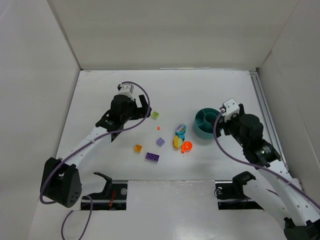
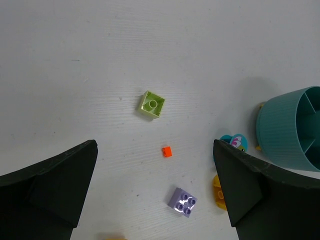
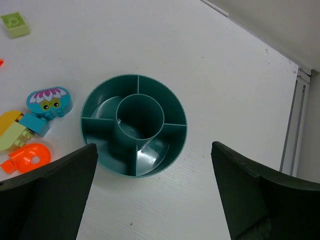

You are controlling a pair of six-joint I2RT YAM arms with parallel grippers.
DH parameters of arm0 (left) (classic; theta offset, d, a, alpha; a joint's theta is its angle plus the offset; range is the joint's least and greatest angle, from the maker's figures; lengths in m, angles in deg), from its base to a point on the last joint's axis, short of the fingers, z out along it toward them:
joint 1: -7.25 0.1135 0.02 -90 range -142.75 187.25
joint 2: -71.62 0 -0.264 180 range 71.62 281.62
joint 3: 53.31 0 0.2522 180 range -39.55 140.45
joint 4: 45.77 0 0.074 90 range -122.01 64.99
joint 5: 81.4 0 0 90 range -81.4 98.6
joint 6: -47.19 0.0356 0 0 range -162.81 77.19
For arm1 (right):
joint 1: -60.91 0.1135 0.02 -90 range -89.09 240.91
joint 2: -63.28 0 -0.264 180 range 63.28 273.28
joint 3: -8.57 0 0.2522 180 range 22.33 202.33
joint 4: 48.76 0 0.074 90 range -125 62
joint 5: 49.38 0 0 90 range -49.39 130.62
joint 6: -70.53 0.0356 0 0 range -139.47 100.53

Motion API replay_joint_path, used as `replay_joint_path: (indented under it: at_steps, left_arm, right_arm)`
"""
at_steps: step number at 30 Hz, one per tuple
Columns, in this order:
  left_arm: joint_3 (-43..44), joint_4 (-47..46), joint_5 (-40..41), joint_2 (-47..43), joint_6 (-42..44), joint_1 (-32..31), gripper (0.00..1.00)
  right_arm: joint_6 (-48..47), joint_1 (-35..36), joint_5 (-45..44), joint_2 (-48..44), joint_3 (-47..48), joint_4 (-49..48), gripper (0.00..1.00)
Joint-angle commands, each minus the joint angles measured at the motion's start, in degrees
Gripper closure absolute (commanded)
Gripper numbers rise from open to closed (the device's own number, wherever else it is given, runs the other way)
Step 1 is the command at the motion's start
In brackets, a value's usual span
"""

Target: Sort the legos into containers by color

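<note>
The light green brick [image 1: 156, 115] is below the left gripper's open fingers, so the gripper will next go down and to the right in the top view, around the brick.
Loose legos lie mid-table: a light green brick [image 1: 156, 115], a tiny red-orange brick [image 1: 158, 128], a lavender brick [image 1: 160, 142], an orange brick [image 1: 138, 148], a purple brick [image 1: 153, 157], and a cluster of a cyan piece [image 1: 180, 130], a yellow piece [image 1: 177, 142] and a red-orange ring [image 1: 187, 146]. The round teal bowl [image 1: 206, 123] stands to their right, and its compartments [image 3: 137, 76] look empty. My left gripper [image 1: 143, 109] is open and empty above the light green brick [image 2: 152, 104] and the tiny red-orange brick [image 2: 167, 151]. My right gripper [image 1: 224, 118] is open and empty at the bowl's right side.
White walls enclose the table on the left, back and right. A metal rail [image 1: 263, 112] runs along the right edge behind the bowl. The lavender brick [image 2: 183, 202] lies between my left fingers in the left wrist view.
</note>
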Motion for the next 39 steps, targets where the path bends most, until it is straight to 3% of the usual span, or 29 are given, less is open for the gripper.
replay_joint_path:
  at_steps: [1, 7, 12, 15, 24, 33, 39]
  left_arm:
    - [1.73, -0.49, 0.92, -1.49, 0.68, -0.43, 0.0]
    - [1.73, -1.54, 0.92, -0.79, 1.21, -0.43, 0.0]
    - [3.92, -2.07, 0.92, 4.91, 1.73, -0.43, 0.0]
    - [5.76, -2.59, 0.92, 7.64, 2.44, -1.04, 0.0]
    - [13.32, -2.43, 2.07, 20.73, 5.6, -3.23, 0.18]
    - [20.44, 2.05, 7.78, 32.07, 7.62, -7.11, 0.32]
    - [21.5, 2.67, 9.62, 35.15, 8.24, -7.81, 0.34]
  right_arm:
    - [-0.65, -0.52, 1.82, -1.26, -0.06, -3.21, 0.0]
    - [-2.23, -0.52, 1.48, -0.03, -1.9, -6.81, 0.0]
    - [-4.26, -0.52, 4.2, -0.03, -2.43, -10.68, 0.0]
    - [-2.85, -1.05, -0.52, 0.5, -2.43, -10.69, 0.0]
    - [-1.8, -4.04, -5.64, 3.39, -0.24, -10.16, 0.17]
    - [-1.27, -8.25, -4.24, 5.68, -0.76, -9.63, 0.21]
    - [-1.27, -10.62, -2.4, 6.91, -0.76, -9.02, 0.23]
